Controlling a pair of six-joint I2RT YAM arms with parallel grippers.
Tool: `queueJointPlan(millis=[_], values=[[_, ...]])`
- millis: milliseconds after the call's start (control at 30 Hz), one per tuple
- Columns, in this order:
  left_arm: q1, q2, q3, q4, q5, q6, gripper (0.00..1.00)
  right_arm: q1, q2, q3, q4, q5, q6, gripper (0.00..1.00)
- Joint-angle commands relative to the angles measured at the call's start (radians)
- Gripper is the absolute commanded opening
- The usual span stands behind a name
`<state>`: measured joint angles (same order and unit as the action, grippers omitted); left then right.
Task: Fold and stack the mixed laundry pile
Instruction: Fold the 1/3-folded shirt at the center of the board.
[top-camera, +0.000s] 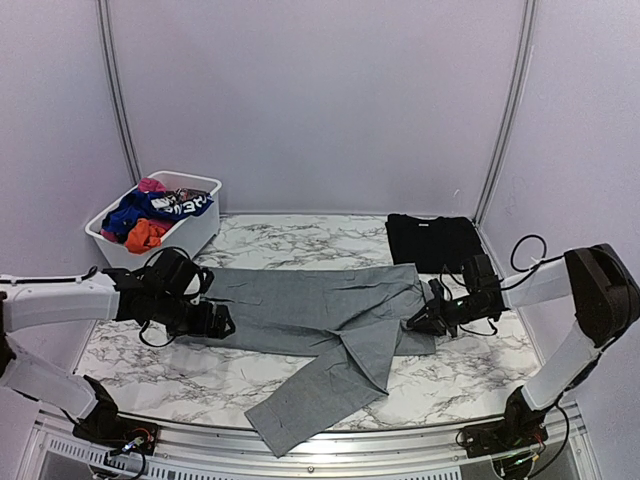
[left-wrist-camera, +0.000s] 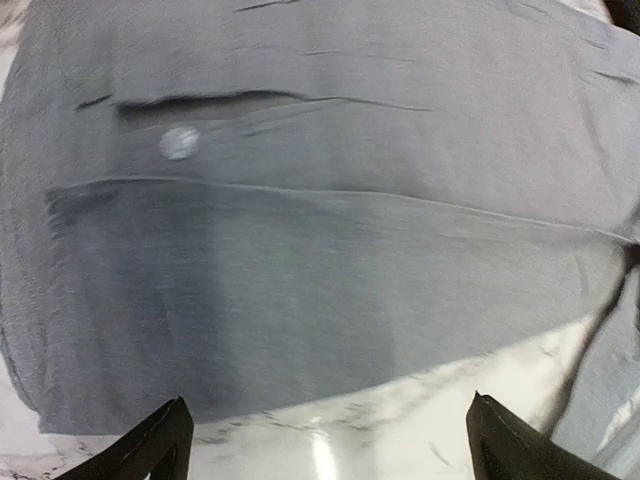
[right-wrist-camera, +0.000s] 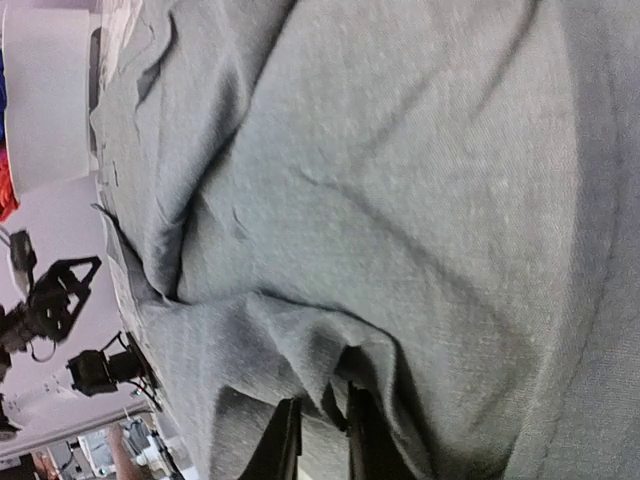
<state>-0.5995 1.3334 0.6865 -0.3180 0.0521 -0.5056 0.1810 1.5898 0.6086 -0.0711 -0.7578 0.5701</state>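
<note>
My left gripper moves back and to the right in the top view, down onto the bent shirt sleeve (top-camera: 337, 396) next, since it juts past the table's front edge.
A grey shirt (top-camera: 320, 310) lies spread across the marble table, one sleeve bent toward the front edge. My left gripper (top-camera: 222, 322) hovers at the hem end, open, with bare marble between its fingertips (left-wrist-camera: 329, 400) and the grey cloth (left-wrist-camera: 330, 250) with a button (left-wrist-camera: 180, 143) just beyond. At the other end, my right gripper (top-camera: 415, 322) is shut on a raised fold of the grey fabric (right-wrist-camera: 400, 200), which sits pinched between the narrow jaws (right-wrist-camera: 322, 395). The rest of the mixed laundry pile (top-camera: 150, 215), blue, orange and pink pieces, fills the basket.
A white plastic basket (top-camera: 200, 228) stands at the back left corner. A folded black garment (top-camera: 433, 240) lies at the back right, just behind my right arm. The shirt sleeve reaches the table's front edge (top-camera: 300, 440).
</note>
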Motion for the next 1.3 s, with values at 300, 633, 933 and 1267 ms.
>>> queueJointPlan(millis=[300,633,933,1267], values=[[-0.579,0.07,0.179,-0.133,-0.023,0.351,0.99,0.014,-0.129,0.223,-0.267,0.073,-0.096,0.38],[-0.734,0.449,0.55,-0.253,-0.103,0.582,0.82,0.015,-0.238,0.156,-0.253,0.089,-0.059,0.43],[-0.759,0.702,0.792,-0.313,-0.185,0.701,0.88,0.01,-0.321,0.099,-0.238,0.08,-0.03,0.43],[-0.758,0.877,0.887,-0.355,-0.138,0.696,0.4,-0.01,-0.315,0.108,-0.252,0.063,-0.057,0.43]])
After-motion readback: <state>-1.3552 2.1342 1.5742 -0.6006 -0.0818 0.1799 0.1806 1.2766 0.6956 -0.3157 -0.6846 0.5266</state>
